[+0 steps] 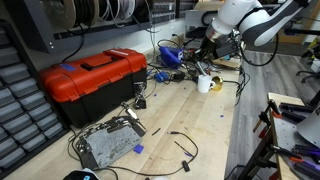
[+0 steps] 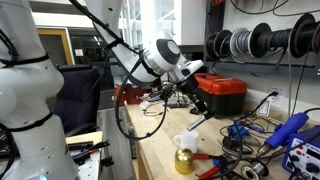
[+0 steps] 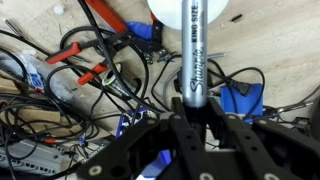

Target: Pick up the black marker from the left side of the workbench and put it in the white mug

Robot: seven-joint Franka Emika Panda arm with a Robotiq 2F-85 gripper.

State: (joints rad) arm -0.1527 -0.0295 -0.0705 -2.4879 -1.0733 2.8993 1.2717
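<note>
I should next ease the silver-gray marker down into the white mug's opening [image 2: 188, 132] [image 3: 173, 11] with my gripper and let it go there, because the marker's far end already slants toward that opening.
My gripper [image 3: 193, 112] is shut on the black marker [image 3: 194, 50], a grey-barrelled Sharpie whose far end points at the white mug [image 3: 190, 10] at the top of the wrist view. In both exterior views the gripper [image 1: 207, 58] [image 2: 200, 106] hangs just above the white mug [image 1: 205, 84] [image 2: 186, 144], which stands on the light wooden workbench [image 1: 190, 120]. The marker [image 2: 199, 122] slants down toward the mug's mouth. Its tip is close to the rim; I cannot tell if it is inside.
A red toolbox [image 1: 95, 75] stands on the bench beside a rack of small grey drawers. Tangled cables, a blue tool [image 1: 170, 55] and red-handled pliers [image 3: 85, 75] crowd the space around the mug. A shiny gold-coloured object [image 2: 184, 160] stands in front of the mug.
</note>
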